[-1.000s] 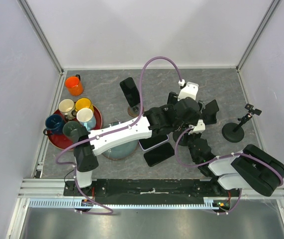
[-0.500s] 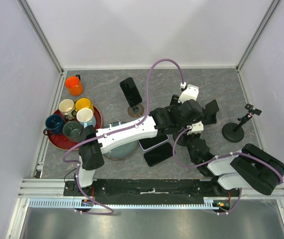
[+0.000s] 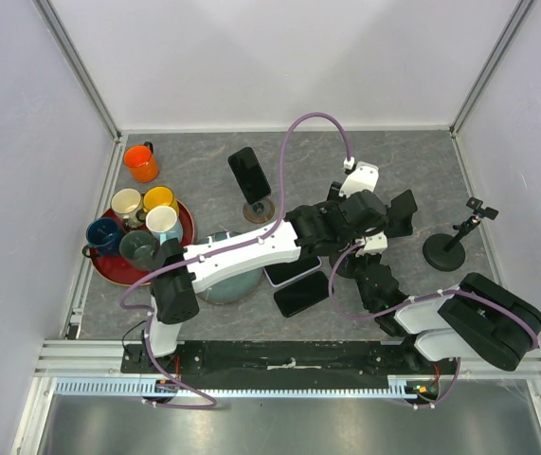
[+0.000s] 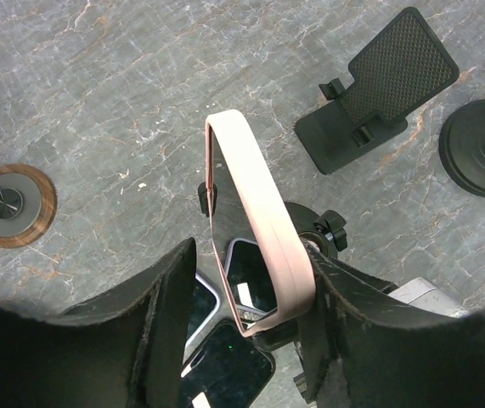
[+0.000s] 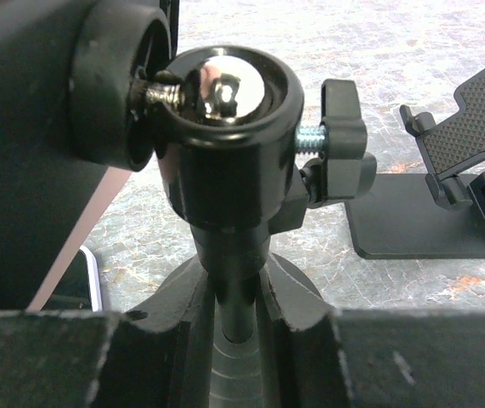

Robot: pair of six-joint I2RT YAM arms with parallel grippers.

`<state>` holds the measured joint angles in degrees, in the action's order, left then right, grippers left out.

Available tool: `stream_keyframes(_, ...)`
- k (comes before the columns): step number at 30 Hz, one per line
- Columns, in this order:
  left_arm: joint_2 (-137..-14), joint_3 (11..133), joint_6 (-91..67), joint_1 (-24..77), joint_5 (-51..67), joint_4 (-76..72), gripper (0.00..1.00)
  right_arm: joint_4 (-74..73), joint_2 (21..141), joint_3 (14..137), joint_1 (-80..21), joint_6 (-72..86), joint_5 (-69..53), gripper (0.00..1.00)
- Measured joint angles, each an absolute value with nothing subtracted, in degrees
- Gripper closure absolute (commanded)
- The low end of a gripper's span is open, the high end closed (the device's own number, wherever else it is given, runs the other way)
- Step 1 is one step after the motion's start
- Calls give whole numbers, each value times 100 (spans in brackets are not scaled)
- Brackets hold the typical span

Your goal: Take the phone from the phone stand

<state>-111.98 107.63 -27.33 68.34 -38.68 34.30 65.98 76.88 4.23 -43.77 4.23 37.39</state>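
Observation:
The right gripper moves the phone stand outward onto bare tabletop next, slightly left in the top view, and releases the stand's post, since that spot is clear.
A phone in a pink case (image 4: pixel 255 212) stands on edge in a black ball-head phone stand (image 5: pixel 225 110). My left gripper (image 4: pixel 250 280) is open and straddles the phone; its right finger (image 4: pixel 331 331) touches the pink edge, and its left finger (image 4: pixel 161 331) stands apart from the phone. In the top view the left gripper (image 3: pixel 346 220) covers most of the phone. My right gripper (image 5: pixel 236 297) is shut on the stand's thin post just above its round base, and it also shows in the top view (image 3: pixel 369 267). A strip of the pink case (image 5: pixel 81 229) shows at the left of the right wrist view.
Two phones lie flat beside the stand (image 3: pixel 303 294) (image 3: pixel 284 272). Another phone stands on a round wooden stand (image 3: pixel 249 175). A black folding stand (image 3: pixel 400 213) and a round-based stand (image 3: pixel 445 248) are to the right. A tray of mugs (image 3: pixel 187 248), an orange mug (image 3: pixel 141 162) and a teal bowl (image 3: pixel 227 284) are to the left.
My left gripper has shifted slightly right and settled over the phone. The right gripper stays on the stand's post.

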Motion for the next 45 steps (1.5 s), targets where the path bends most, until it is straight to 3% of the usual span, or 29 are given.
stream_keyframes(5, -11209, 10753, -2829, 6812, -3820, 3457, 64, 6595, 7688, 427, -4401, 421, 3747, 100)
stream_keyframes(11, -11131, 10562, -2902, 6718, -3741, 3367, 98, 6598, 7734, 458, -4414, 425, 3787, 100)
stream_keyframes(22, -10569, 9686, -2904, 6434, -3140, 2633, 98, 6632, 7773, 497, -4429, 375, 3760, 100)
stream_keyframes(34, -9393, 7885, -2939, 5533, -1529, 1293, 98, 6654, 7826, 639, -4436, 132, 3203, 100)
stream_keyframes(45, -9091, 7465, -2858, 5207, -941, 1039, 98, 6665, 7846, 679, -4423, 123, 2845, 100)
